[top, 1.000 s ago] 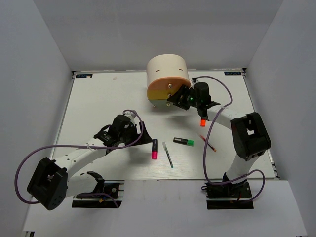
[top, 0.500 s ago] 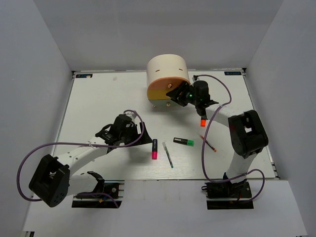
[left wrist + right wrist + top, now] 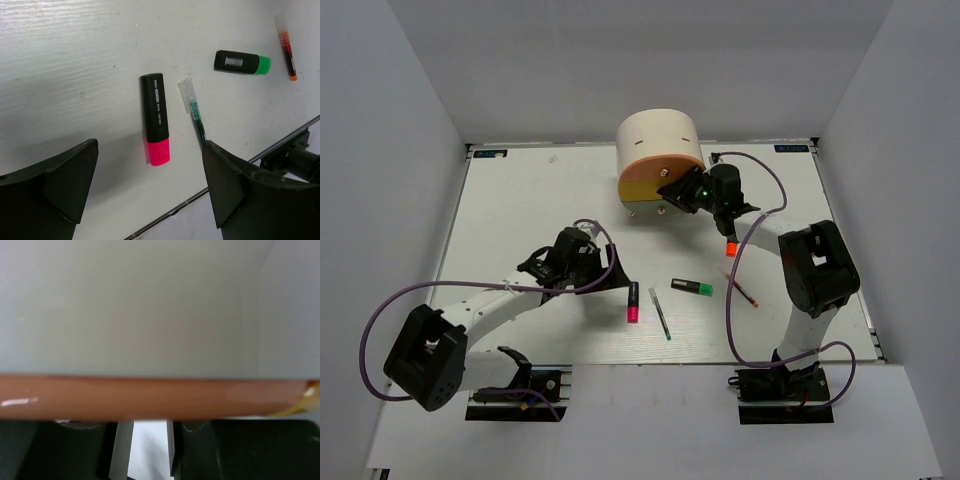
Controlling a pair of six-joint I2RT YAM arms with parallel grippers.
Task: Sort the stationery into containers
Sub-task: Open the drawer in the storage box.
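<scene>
My left gripper should next go down and to its right in the top view, where the pink-ended marker lies, and close across the marker's black body [image 3: 633, 295] [image 3: 155, 107].
The cream round-topped cabinet [image 3: 658, 140] stands at the back, its orange drawer [image 3: 650, 180] above the yellow one [image 3: 642, 206]. My right gripper [image 3: 682, 192] is at the yellow drawer's knob, just below the orange drawer front [image 3: 150, 397], which hides its fingertips [image 3: 120, 450] in the right wrist view. An orange-ended marker [image 3: 730, 248] lies under the right arm. My left gripper [image 3: 610, 275] is open and empty over the table, just left of the pink-ended marker [image 3: 633, 301] [image 3: 156, 119]. Beside that lie the thin dark pen [image 3: 660, 313] [image 3: 194, 113], the green-ended marker [image 3: 692, 287] [image 3: 242, 62] and the thin red pen [image 3: 741, 289] [image 3: 286, 41]. No erasers show.
The white table [image 3: 520, 200] has grey walls on three sides. Its front edge [image 3: 240, 167] runs close below the pens. Purple cables loop beside both arms.
My right gripper has moved up and left against the cabinet, and the orange drawer front has stayed where it was. My left gripper has crept slightly right toward the pink-ended marker.
</scene>
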